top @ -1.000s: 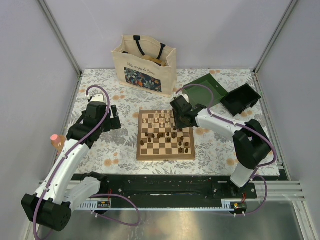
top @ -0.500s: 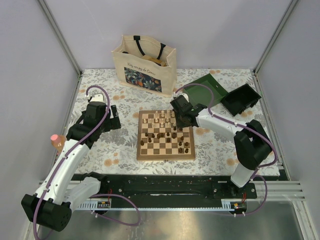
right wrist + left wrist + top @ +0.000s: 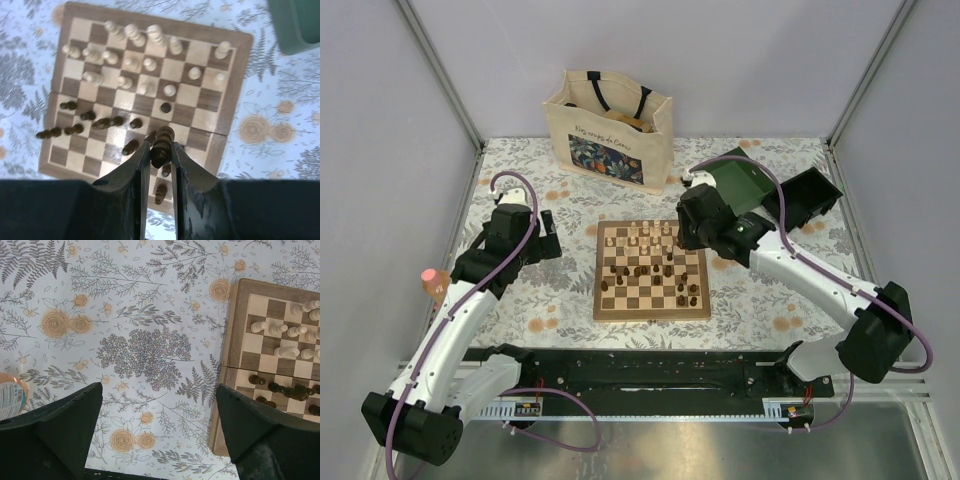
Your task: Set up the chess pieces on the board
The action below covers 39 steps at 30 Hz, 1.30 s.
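Note:
The dark piece will next go back in my right gripper, to the left in the top view, and then down onto one of the empty middle squares of the board's near row.
The board [image 3: 650,316] lies mid-table with pale chess pieces [image 3: 638,236] on its far rows and dark chess pieces [image 3: 645,270] scattered over the middle and near rows. My right gripper [image 3: 682,232] hangs above the board's far right part. In the right wrist view it [image 3: 161,146] is shut on a dark piece [image 3: 164,136], lifted off the squares of the board [image 3: 240,85]. My left gripper [image 3: 548,240] is left of the board, open [image 3: 159,387] over flowered cloth, with the board's edge [image 3: 231,330] beside its right finger.
A printed tote bag [image 3: 610,125] stands behind the board. A green box [image 3: 740,180] and a black tray [image 3: 802,197] sit at the back right. A pink-capped bottle [image 3: 435,284] stands at the left table edge, under the left arm.
My right gripper has closed on a dark piece and lifted it off the board, and its arm has swung out to the right. The left arm has stayed still.

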Motion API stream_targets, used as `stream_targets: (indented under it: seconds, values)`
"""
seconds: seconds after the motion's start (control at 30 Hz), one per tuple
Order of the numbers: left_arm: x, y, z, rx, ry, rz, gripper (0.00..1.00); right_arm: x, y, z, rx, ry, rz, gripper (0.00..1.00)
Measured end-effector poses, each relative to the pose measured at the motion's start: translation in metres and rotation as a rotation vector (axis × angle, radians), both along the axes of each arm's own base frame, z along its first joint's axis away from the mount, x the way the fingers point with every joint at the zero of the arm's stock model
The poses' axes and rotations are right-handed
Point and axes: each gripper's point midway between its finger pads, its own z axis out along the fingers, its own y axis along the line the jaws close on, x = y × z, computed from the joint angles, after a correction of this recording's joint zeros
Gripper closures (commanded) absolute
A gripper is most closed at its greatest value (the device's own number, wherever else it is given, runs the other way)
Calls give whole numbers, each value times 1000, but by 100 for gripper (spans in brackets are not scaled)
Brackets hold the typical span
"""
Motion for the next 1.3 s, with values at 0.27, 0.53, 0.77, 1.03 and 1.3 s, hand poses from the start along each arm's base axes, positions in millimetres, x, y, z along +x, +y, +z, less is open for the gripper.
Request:
stream_targets:
  seconds: [0.27,0.53,0.77,1.03,1.3]
  values:
    - [0,0,0,-1,0,-1,1,-53,52,-10,14,50,170,82]
    - [0,0,0,-2,0,-2,1,-87,84,-58,-43,181,277,82]
    - [0,0,0,-2,0,-2,1,-101,94,-80,-78,231,312,81]
    - [0,-1,0,-2,-1,-2,1,-108,97,-99,-117,265,320,80]
    - [0,-1,0,-6,0,-6,1,-105,102,-102,-91,250,311,79]
